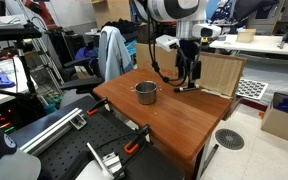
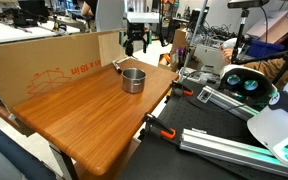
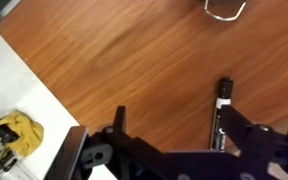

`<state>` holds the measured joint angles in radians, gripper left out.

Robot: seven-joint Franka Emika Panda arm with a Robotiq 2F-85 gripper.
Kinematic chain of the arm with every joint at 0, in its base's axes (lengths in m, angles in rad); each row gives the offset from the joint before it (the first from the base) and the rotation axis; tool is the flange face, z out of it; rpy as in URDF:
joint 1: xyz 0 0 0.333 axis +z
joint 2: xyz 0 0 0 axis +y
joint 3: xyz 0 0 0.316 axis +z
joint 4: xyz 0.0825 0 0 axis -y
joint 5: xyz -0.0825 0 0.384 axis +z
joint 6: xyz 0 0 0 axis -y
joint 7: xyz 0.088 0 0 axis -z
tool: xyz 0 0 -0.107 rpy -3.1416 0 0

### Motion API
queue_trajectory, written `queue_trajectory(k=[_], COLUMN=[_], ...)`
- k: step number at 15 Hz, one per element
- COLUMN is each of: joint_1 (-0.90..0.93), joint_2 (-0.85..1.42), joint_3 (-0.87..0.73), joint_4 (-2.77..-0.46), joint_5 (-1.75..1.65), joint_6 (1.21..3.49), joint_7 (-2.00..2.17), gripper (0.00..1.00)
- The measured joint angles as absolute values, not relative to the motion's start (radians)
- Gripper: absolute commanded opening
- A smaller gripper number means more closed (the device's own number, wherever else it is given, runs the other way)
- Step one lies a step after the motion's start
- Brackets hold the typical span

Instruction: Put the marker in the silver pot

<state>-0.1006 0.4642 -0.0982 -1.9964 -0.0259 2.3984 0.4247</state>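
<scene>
The marker lies off to one side on the table below my gripper, so next I lower my gripper onto the marker [image 3: 222,108] and shift toward the right in the wrist view.
The marker [image 3: 222,108] is a dark stick with a white label. It lies flat on the wooden table [image 3: 134,60], right against the inside of one finger in the wrist view. My gripper [image 3: 174,110] is open and still well above the table, with the marker below its fingers at one side. In both exterior views the gripper [image 1: 189,78] [image 2: 136,45] hangs near the table's far end, a short way from the silver pot [image 1: 146,92] [image 2: 133,79]. The pot stands upright and looks empty; only its handle [image 3: 224,8] shows at the top of the wrist view.
A cardboard panel [image 1: 222,72] [image 2: 44,65] stands along the table's edge near the gripper. The table edge and pale floor [image 3: 24,80] lie to one side, with a yellow object [image 3: 22,130] below. Clamps and metal rails [image 2: 224,140] sit beside the table.
</scene>
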Motion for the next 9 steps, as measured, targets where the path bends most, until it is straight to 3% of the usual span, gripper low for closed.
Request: queue_trajectory(k=[9], joint_1=[-0.078], joint_2=[0.674], joint_3=[-0.108], joint_4=[-1.772], joint_5=[-0.006], joint_6=[2.418], joint_7=[0.472], gripper=[1.0])
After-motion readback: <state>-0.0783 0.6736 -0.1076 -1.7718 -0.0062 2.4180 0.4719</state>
